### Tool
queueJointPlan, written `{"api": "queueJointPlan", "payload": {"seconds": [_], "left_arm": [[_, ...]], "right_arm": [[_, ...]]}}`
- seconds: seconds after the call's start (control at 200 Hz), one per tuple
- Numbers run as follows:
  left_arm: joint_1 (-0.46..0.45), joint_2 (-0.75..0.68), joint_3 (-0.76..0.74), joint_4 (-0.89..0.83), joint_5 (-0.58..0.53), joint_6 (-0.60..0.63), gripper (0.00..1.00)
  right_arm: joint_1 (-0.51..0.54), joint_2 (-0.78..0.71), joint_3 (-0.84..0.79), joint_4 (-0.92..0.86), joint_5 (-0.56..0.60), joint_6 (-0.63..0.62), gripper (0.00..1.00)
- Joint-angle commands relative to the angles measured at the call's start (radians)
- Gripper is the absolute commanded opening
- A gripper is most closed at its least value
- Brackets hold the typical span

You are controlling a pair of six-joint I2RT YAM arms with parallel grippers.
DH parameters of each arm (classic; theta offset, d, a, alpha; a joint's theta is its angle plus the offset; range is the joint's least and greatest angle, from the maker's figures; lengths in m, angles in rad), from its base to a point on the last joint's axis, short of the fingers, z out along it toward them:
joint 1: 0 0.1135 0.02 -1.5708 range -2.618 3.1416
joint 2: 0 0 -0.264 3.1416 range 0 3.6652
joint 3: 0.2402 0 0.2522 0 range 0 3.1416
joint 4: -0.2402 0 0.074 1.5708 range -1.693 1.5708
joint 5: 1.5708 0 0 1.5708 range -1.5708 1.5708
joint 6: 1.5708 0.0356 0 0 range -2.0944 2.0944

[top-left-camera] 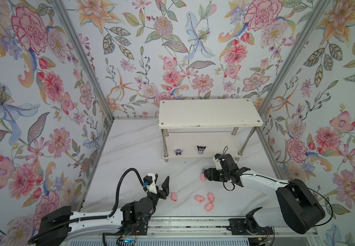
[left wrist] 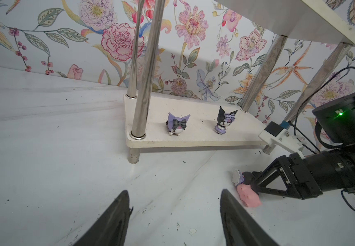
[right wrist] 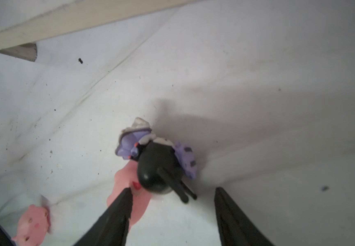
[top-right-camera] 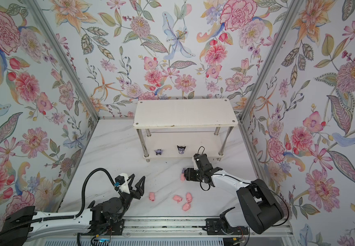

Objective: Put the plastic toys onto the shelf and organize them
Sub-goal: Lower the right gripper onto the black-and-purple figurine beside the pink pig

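My right gripper turns and eases forward onto the third figurine's black head (right wrist: 157,167) just ahead of its fingers next, because the gripper's open gap faces that head.
The white shelf (top-left-camera: 210,112) stands at the back, with two purple-and-black figurines (top-left-camera: 178,151) (top-left-camera: 201,149) on its lower board (left wrist: 193,139). A third figurine (right wrist: 157,161) lies on the table against a pink pig (right wrist: 125,181), just ahead of my right gripper (right wrist: 173,189). That gripper is open and holds nothing; one finger overlaps the pig. Several more pigs (top-left-camera: 173,196) (top-left-camera: 200,198) (top-left-camera: 209,206) lie loose near the front edge. My left gripper (top-right-camera: 137,178) hovers open and empty over the table, left of the pigs.
Chrome legs (left wrist: 145,70) hold the shelf's top board (top-right-camera: 183,114) above the lower one. Floral walls close the left, right and back sides. A metal rail (top-left-camera: 193,223) runs along the front, carrying both arm bases.
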State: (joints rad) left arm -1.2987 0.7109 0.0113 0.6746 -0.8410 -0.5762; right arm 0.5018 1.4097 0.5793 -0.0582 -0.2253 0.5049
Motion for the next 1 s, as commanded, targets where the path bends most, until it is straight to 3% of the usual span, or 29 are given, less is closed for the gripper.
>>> {"api": "queueJointPlan", "payload": {"seconds": [0.0, 0.315, 0.495, 0.716, 0.996], "left_arm": [[0.017, 0.014, -0.093, -0.003, 0.010, 0.002, 0.68], [0.044, 0.107, -0.100, 0.086, 0.047, -0.009, 0.69], [0.057, 0.192, -0.059, 0.115, 0.082, 0.020, 0.69], [0.068, 0.349, -0.012, 0.202, 0.137, 0.044, 0.70], [0.083, 0.413, -0.002, 0.251, 0.183, 0.064, 0.70]], "right_arm": [[0.005, 0.063, 0.020, 0.109, -0.006, 0.016, 0.63], [0.076, 0.096, 0.024, 0.173, 0.043, -0.040, 0.46], [0.123, 0.045, -0.002, 0.149, 0.114, -0.092, 0.25], [0.199, -0.039, 0.011, 0.058, 0.186, -0.154, 0.17], [0.327, -0.156, 0.069, -0.067, 0.347, -0.212, 0.14]]}}
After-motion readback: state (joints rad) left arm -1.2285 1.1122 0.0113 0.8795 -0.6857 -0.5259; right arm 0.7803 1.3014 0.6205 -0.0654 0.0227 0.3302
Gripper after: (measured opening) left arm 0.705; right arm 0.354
